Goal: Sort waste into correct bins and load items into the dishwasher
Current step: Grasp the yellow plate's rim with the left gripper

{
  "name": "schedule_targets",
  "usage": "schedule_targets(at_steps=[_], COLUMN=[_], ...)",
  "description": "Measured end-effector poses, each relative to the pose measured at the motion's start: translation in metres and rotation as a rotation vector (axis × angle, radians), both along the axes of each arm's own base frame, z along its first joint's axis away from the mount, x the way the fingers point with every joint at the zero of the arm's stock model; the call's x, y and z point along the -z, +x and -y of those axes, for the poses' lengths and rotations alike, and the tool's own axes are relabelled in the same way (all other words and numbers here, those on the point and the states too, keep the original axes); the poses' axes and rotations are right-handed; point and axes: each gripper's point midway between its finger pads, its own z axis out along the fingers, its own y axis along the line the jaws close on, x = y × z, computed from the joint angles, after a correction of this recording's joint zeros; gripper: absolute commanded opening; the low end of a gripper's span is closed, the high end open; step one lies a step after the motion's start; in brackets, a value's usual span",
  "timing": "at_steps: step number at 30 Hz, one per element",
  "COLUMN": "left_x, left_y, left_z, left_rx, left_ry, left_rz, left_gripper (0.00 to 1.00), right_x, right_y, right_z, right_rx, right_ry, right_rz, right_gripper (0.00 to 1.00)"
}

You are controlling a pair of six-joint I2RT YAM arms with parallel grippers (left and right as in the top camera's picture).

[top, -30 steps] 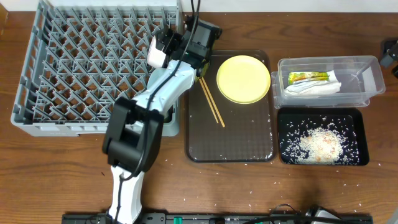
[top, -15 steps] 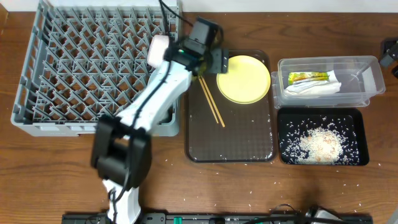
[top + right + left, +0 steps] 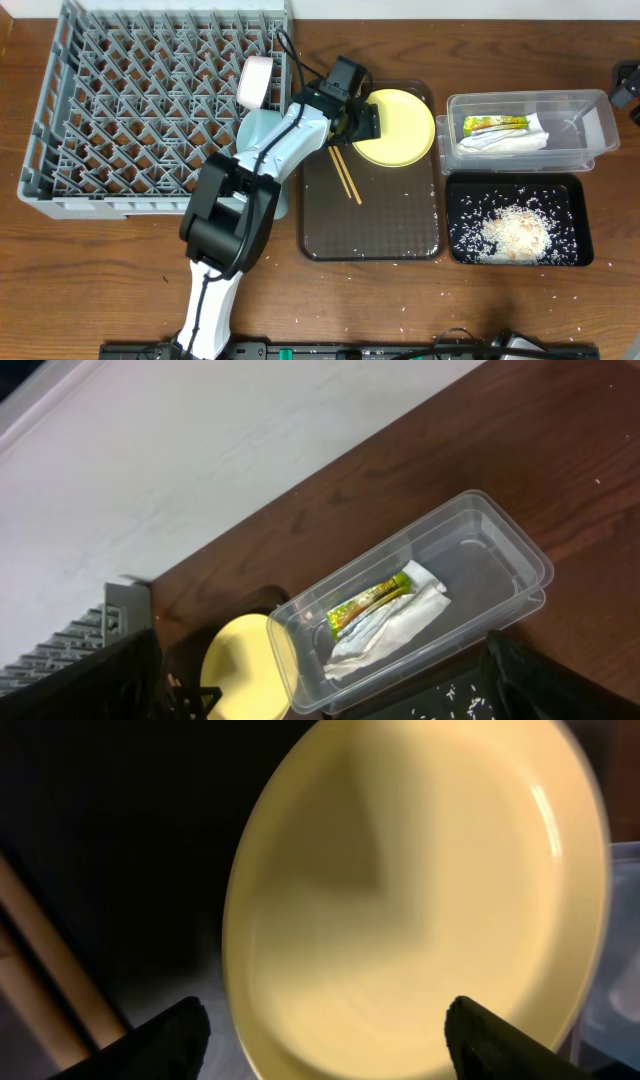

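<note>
The robot will lower its left gripper onto the yellow plate's rim beside the chopsticks (image 3: 343, 172) before it closes that gripper.
The yellow plate (image 3: 400, 125) lies at the back of the dark brown serving tray (image 3: 370, 225); it fills the left wrist view (image 3: 420, 890). My left gripper (image 3: 362, 120) is open and empty over the plate's left edge, with a finger on each side (image 3: 325, 1035). Two wooden chopsticks (image 3: 343, 172) lie left of the plate. The grey dish rack (image 3: 140, 100) holds a small white cup (image 3: 255, 80) and a light blue bowl (image 3: 254, 135) at its right side, partly under my arm. My right gripper (image 3: 628, 85) is open and empty, high above the clear tub (image 3: 325, 685). The white bowl is not visible.
The clear tub (image 3: 585, 135) holds the green-and-yellow wrapper (image 3: 495, 124) and white paper (image 3: 512, 142). The black tray (image 3: 462, 215) in front of it holds a heap of rice (image 3: 515, 235). Stray rice grains lie on the serving tray and on the table.
My left gripper has swung right from the dish rack's right edge to the plate's left edge. The white cup now stands uncovered in the rack. The right arm has not moved.
</note>
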Motion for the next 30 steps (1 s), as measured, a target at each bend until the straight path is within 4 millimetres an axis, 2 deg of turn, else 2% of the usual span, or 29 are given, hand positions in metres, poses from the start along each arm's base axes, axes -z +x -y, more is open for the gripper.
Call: schedule_targets(at_steps=[3, 7, 12, 17, 18, 30], left_x=[0.018, 0.020, 0.024, 0.028, 0.029, 0.032], left_y=[-0.002, 0.000, 0.002, 0.007, 0.007, 0.009], left_z=[0.001, 0.004, 0.005, 0.012, 0.013, 0.011], left_rx=[-0.021, -0.034, -0.047, -0.070, -0.076, -0.109], left_ry=[0.003, -0.013, -0.019, -0.039, -0.040, -0.064], left_rz=[-0.035, -0.040, -0.045, -0.049, -0.052, -0.078], left_gripper=[0.67, 0.52, 0.40, 0.19, 0.09, 0.07], right_x=[0.000, 0.000, 0.000, 0.000, 0.000, 0.000], right_y=[0.000, 0.000, 0.000, 0.000, 0.000, 0.000], right_z=[0.000, 0.000, 0.000, 0.000, 0.000, 0.000], right_rx=[0.000, 0.000, 0.000, 0.000, 0.000, 0.000], right_ry=[0.000, 0.000, 0.000, 0.000, 0.000, 0.000], right_rz=[0.000, 0.000, 0.000, 0.000, 0.000, 0.000], right_gripper=[0.99, 0.99, 0.99, 0.99, 0.99, 0.99])
